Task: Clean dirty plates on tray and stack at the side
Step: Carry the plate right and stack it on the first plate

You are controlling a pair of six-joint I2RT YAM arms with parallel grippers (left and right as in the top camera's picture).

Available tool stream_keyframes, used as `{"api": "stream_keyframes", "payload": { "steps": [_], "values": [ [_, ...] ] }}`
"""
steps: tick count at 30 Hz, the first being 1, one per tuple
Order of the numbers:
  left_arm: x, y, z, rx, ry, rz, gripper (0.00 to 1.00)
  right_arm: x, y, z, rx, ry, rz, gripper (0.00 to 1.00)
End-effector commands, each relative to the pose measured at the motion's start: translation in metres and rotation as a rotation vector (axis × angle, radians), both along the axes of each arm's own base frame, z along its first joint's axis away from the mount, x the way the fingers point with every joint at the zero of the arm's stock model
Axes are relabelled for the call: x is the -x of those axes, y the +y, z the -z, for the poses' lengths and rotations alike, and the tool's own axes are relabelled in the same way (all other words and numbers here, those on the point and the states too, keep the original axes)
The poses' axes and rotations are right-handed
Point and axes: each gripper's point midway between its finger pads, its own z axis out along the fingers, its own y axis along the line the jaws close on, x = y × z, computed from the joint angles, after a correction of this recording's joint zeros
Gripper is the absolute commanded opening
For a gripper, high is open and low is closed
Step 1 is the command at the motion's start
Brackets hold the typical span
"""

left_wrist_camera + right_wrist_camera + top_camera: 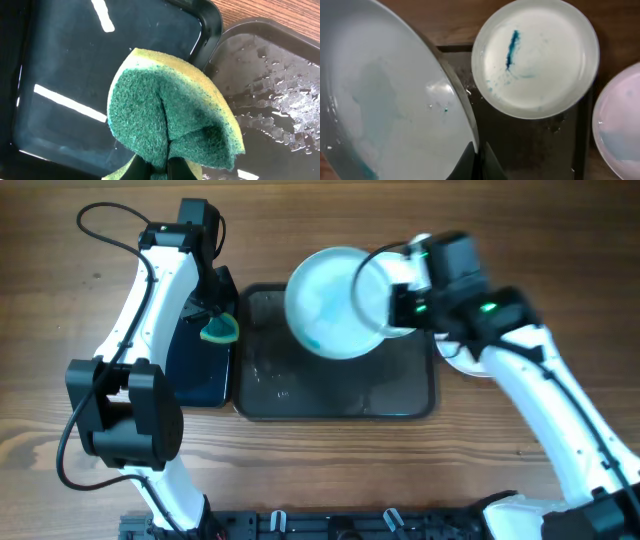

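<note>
The first plate (pixel 464 358) (pixel 622 121) is already off the tray, below my right gripper and to its right in the overhead view, so I should move across and down onto it.
My right gripper (pixel 398 305) (pixel 479 159) is shut on the rim of a white plate (pixel 322 302) (pixel 385 100) with pale blue smears, held tilted above the wet grey tray (pixel 330 395) (pixel 530 145). A second plate (pixel 535 60) with a blue streak lies at the tray's far corner. A third, fainter-marked plate (pixel 620 125) (pixel 462 360) lies on the wood to the right of the tray. My left gripper (pixel 212 315) (pixel 160 172) is shut on a folded green and yellow sponge (pixel 218 332) (pixel 165 110), above the edge between the two trays.
A smaller glossy black tray (pixel 200 375) (pixel 75 75) holding liquid stands against the grey tray's left side. Water drops cover the grey tray's bottom (pixel 285 95). Bare wooden table surrounds the trays.
</note>
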Motion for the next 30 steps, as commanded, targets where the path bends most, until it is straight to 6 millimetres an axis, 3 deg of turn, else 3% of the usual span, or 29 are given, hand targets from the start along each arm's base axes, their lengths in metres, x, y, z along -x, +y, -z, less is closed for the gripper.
{"api": "stream_keyframes", "payload": {
  "steps": [1,4,7,12,15,25,28,30],
  "values": [
    [-0.002,0.000,-0.013,0.015,-0.032,-0.021,0.04,-0.003,-0.038,-0.012,-0.197,0.074,0.084,0.04],
    [-0.002,0.000,-0.012,0.015,-0.030,-0.022,0.04,-0.007,-0.112,-0.002,-0.149,0.106,0.289,0.04],
    [-0.002,0.000,-0.012,0.015,-0.030,-0.022,0.04,0.005,-0.188,0.013,0.015,0.148,0.524,0.04],
    [-0.002,0.000,-0.012,0.015,-0.030,-0.021,0.04,0.031,-0.251,0.036,0.151,0.212,0.743,0.04],
    [-0.002,0.000,-0.012,0.015,-0.030,-0.021,0.04,0.037,-0.262,0.061,0.167,0.234,0.788,0.04],
    [-0.001,0.000,-0.012,0.015,-0.029,-0.022,0.04,0.042,-0.262,0.140,0.198,0.388,0.763,0.04],
    [-0.001,0.000,-0.012,0.015,-0.029,-0.022,0.04,0.047,-0.260,0.155,0.217,0.444,0.715,0.04],
    [-0.001,0.000,-0.012,0.015,-0.029,-0.022,0.04,0.050,-0.258,0.156,0.214,0.456,0.709,0.11]
  ]
}}
